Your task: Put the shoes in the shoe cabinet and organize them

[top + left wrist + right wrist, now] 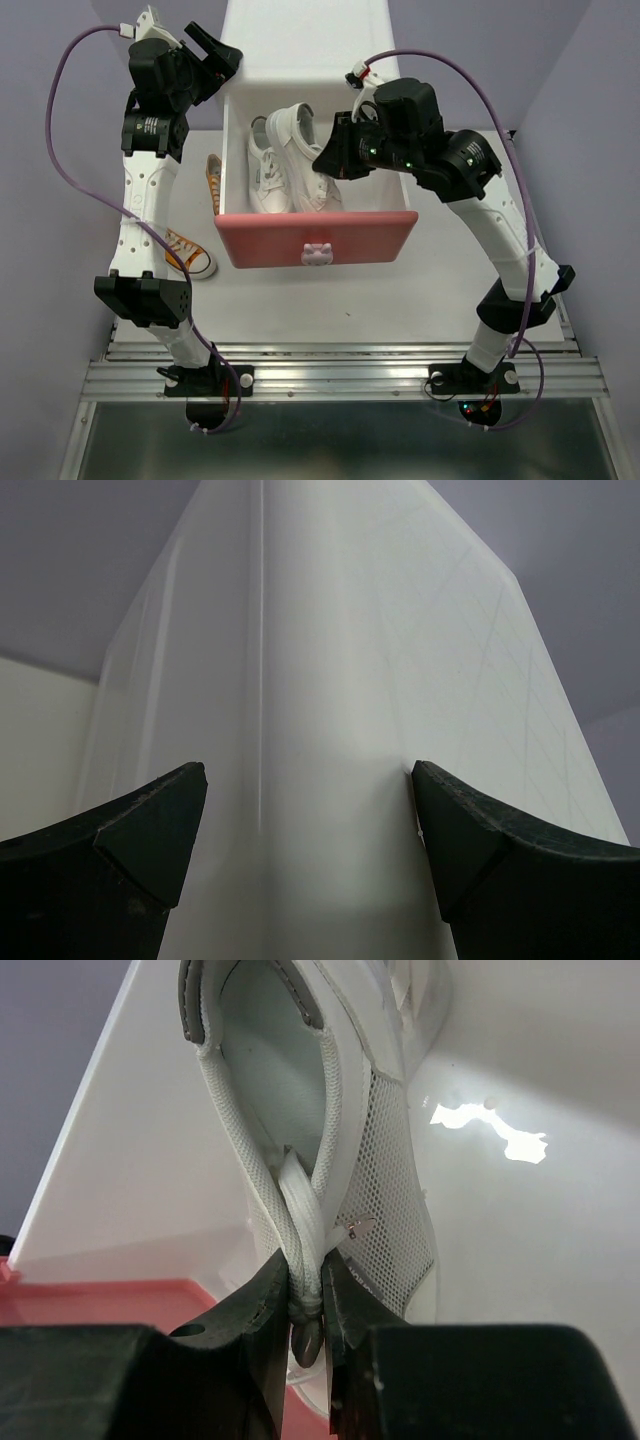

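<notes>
The held shoe hangs at a slant. So my right gripper will next go down to the left in the top view and turn the held shoe straight beside the other white shoe (270,180).
The shoe cabinet (305,40) stands at the back with its pink drawer (316,240) pulled out toward me. Two white shoes lie in the drawer: one (265,170) on the left, one (305,145) on the right. My right gripper (332,160) is shut on the right white shoe; in the right wrist view the fingers (308,1300) pinch its mesh collar and lace (300,1220). My left gripper (215,55) is open beside the cabinet's upper left corner, its fingers either side of a white edge (262,680), holding nothing. Two orange shoes (190,255) (214,180) lie on the table left of the drawer.
The left arm (145,200) hangs over the orange shoes and partly hides them. The drawer's pink front with its bunny knob (316,255) juts out mid-table. A metal rail (340,370) runs along the near edge by both arm bases.
</notes>
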### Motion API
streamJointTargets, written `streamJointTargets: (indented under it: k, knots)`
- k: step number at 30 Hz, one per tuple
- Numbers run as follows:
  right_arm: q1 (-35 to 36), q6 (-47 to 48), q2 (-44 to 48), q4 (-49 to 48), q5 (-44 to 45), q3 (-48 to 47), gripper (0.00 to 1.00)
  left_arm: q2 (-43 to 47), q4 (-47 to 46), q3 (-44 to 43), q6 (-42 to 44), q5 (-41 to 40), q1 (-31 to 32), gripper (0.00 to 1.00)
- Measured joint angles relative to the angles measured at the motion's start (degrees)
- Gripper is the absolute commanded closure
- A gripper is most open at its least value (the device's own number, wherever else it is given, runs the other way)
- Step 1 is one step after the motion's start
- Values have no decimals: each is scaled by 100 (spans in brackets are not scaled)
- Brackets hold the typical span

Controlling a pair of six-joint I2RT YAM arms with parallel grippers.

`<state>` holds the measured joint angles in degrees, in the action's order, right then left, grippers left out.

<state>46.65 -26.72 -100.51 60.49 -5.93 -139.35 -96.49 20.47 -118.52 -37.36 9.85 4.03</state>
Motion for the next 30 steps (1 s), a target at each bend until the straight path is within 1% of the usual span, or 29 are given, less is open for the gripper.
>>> streamJointTargets:
  k: [8, 13, 21, 30]
  knots:
    - [256, 46, -212, -2, 1368, -11, 99, 31, -63, 70, 0, -2, 0, 7]
    - [293, 33, -243, 44, 1895, -15, 99, 33, -72, 76, 0, -2, 0, 7]
    - [407, 44, -459, 63, 2297, -310, 99, 33, -76, 79, 0, -2, 0, 7]
    - [560, 190, -669, 68, 2789, -321, 99, 24, -76, 76, 0, -2, 0, 7]
